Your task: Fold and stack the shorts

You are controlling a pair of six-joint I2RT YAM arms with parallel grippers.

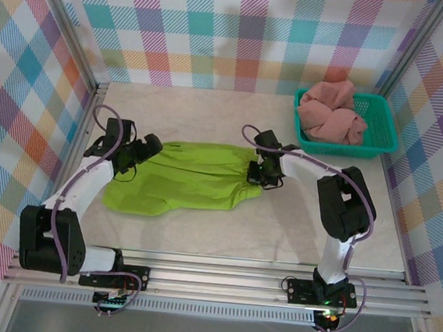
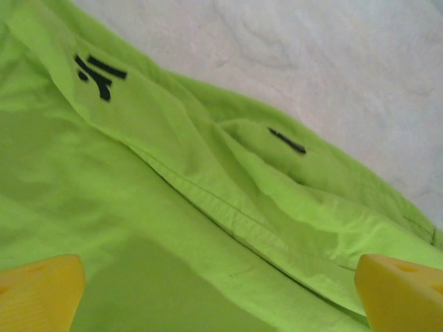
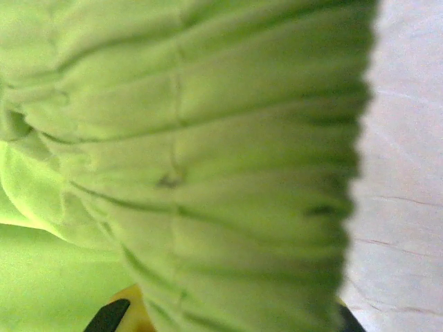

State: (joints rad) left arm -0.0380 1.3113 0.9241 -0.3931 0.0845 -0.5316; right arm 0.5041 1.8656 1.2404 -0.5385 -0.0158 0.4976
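Observation:
I need to lift the waistband (image 3: pixel 208 138) with my right gripper first, then carry it over the flat leg half and let it go there.
The lime green shorts (image 1: pixel 189 177) lie spread flat on the table between my two arms, legs to the left and gathered waist to the right. My left gripper (image 1: pixel 149 150) hovers over the leg end, open, and its yellow fingertips (image 2: pixel 40 290) straddle the green fabric (image 2: pixel 173 207) near a hem seam without pinching it. My right gripper (image 1: pixel 257 174) is at the waist end, shut on the bunched elastic waistband (image 3: pixel 208 138), which covers most of its fingers (image 3: pixel 131 315). The salmon pink shorts (image 1: pixel 332 114) sit crumpled in the teal basket (image 1: pixel 341 150).
The basket stands at the back right, close to the right wall. Plaid walls enclose the table on three sides, with a metal rail (image 1: pixel 218 279) along the near edge. Bare white tabletop (image 1: pixel 211 114) lies behind and in front of the green shorts.

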